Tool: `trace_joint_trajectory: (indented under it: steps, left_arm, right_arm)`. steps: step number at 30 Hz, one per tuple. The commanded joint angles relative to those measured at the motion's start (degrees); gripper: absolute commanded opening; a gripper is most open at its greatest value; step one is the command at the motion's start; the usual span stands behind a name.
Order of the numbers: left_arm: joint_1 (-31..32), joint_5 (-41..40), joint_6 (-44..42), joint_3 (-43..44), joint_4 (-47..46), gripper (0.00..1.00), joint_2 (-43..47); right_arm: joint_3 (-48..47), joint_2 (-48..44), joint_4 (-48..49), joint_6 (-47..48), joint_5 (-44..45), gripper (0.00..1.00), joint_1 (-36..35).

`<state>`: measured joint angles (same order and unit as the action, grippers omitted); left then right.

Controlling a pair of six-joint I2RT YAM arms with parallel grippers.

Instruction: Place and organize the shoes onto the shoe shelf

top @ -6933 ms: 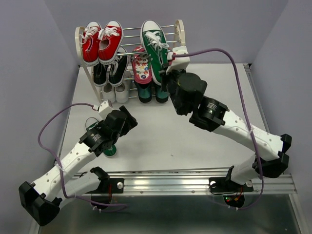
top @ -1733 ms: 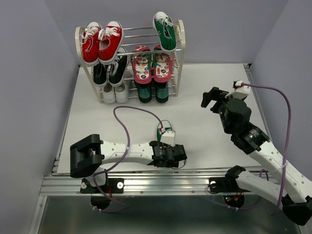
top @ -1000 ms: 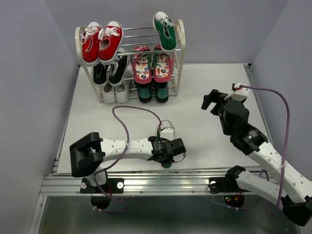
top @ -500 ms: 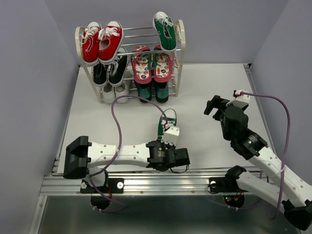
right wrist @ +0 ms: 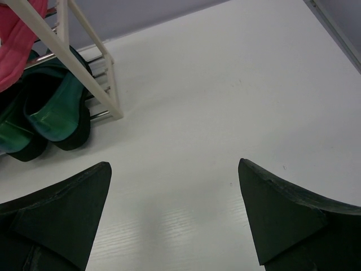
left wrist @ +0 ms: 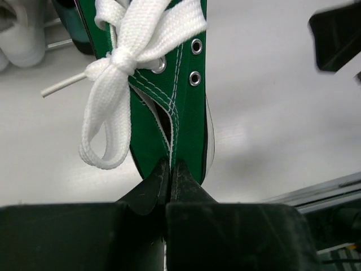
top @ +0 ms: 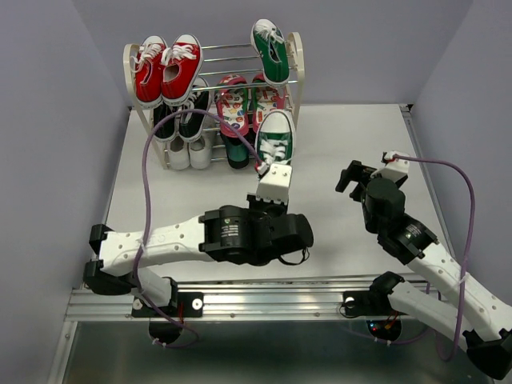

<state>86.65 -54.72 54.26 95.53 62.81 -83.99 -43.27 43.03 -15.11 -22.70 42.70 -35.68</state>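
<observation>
I need to lift my left gripper outward next, lower it onto the top shelf's empty gap beside the matching sneaker and let go, because the gap is outward and above.
My left gripper [top: 270, 166] [left wrist: 170, 167] is shut on the heel edge of a small green canvas sneaker [top: 276, 138] [left wrist: 169, 84] with white laces. It holds the sneaker above the table, toe toward the shoe shelf [top: 295, 60]. The matching green sneaker [top: 270, 52] lies at the right end of the top tier. Red-strapped flip-flops [top: 232, 102] sit on the middle tier, the right one partly hidden by the held sneaker. Dark green loafers [top: 236, 150] [right wrist: 53, 110] stand on the bottom tier. My right gripper [top: 352, 174] [right wrist: 175, 164] is open over bare table right of the shelf.
Red sneakers [top: 166, 68] fill the top tier's left half, with black sneakers [top: 180, 116] below them and white shoes [top: 188, 152] at the bottom. The shelf's cream right leg [right wrist: 93, 62] stands ahead and left of my right gripper. A metal rail [top: 272, 300] runs along the near edge.
My left arm has swung up from the near table edge and carried the green sneaker toward the shelf, above the table. The right arm has moved down and away from the shelf, and its gripper has opened.
</observation>
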Motion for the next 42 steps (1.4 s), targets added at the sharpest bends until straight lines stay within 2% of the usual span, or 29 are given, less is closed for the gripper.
trace_joint_trajectory:
  steps: [1, 2, 3, 4, 5, 7, 11, 14, 15, 18, 20, 22, 24, 27, 31, 33, 42]
  left_arm:
    - [-7.5, -9.5, -19.4, 8.8, -14.3, 0.0, 5.1]
    - [-10.4, -7.1, -25.1, 8.4, -19.9, 0.0, 6.0]
    - [-13.8, -0.4, -32.6, 8.1, -28.0, 0.0, 7.2]
    - [-17.4, 3.3, -34.6, 9.1, -30.0, 0.0, 7.3]
    - [-22.5, 5.0, -35.4, 10.3, -31.1, 0.0, 7.1]
    - [-25.4, 3.5, -36.4, 13.4, -31.7, 0.0, 5.2]
    - [-32.9, 13.0, -41.9, 20.7, -38.1, 0.0, 2.3]
    - [-37.2, 14.6, -43.6, 31.1, -34.5, 0.0, -3.8]
    - [-39.2, 17.3, -45.2, 33.2, -32.9, 0.0, -6.8]
    - [-41.8, 22.0, -47.0, 39.4, -31.7, 0.0, -10.0]
    - [-43.5, 22.8, -49.6, 40.0, -32.5, 0.0, -11.5]
    - [-45.3, 27.6, -52.7, 39.1, -33.7, 0.0, -11.9]
    - [-46.5, 30.5, -53.3, 38.9, -34.6, 0.0, -12.3]
    - [-48.3, 30.4, -53.1, 40.8, -34.2, 0.0, -13.7]
    - [-50.5, 36.5, -56.6, 41.2, -34.0, 0.0, -15.6]
    - [-50.7, 33.8, -56.6, 41.5, -33.5, 0.0, -16.3]
    - [-55.4, 33.9, -51.2, 42.4, -31.6, 0.0, -19.4]
  right_arm:
    - [-0.3, -0.6, 0.9, 0.0, 2.1, 1.0, 0.3]
    - [-0.4, -0.5, 0.8, 0.1, 2.0, 1.0, 0.3]
    - [-0.4, -0.4, 0.8, 0.1, 1.9, 1.0, 0.3]
    - [-0.3, -0.4, 0.8, 0.2, 1.5, 1.0, 0.3]
    - [-0.4, -0.4, 0.7, 0.2, 1.3, 1.0, 0.3]
    - [-0.2, -0.6, 0.6, -0.3, 1.0, 1.0, 0.3]
    - [-0.7, 0.5, 0.5, 0.2, 0.2, 1.0, 0.3]
    - [-0.7, 0.8, 0.2, -0.3, 0.5, 1.0, 0.3]
    - [-0.3, 0.8, 0.2, -0.6, 0.5, 1.0, 0.3]
    - [-0.3, 0.9, 0.3, -0.4, 0.5, 1.0, 0.3]
    - [-0.3, 0.8, 0.0, -0.7, 0.5, 1.0, 0.3]
    - [-0.3, 0.7, -0.1, -0.8, 0.3, 1.0, 0.3]
    - [-0.3, 0.6, -0.1, -0.7, 0.3, 1.0, 0.3]
    - [-0.3, 0.7, -0.1, -0.8, 0.4, 1.0, 0.3]
    - [-0.1, 1.3, 0.0, -0.8, 0.7, 1.0, 0.3]
    - [-0.1, 1.5, -0.1, -0.8, 1.0, 1.0, 0.3]
    - [-0.1, 3.3, 0.0, -1.0, 1.4, 1.0, 0.3]
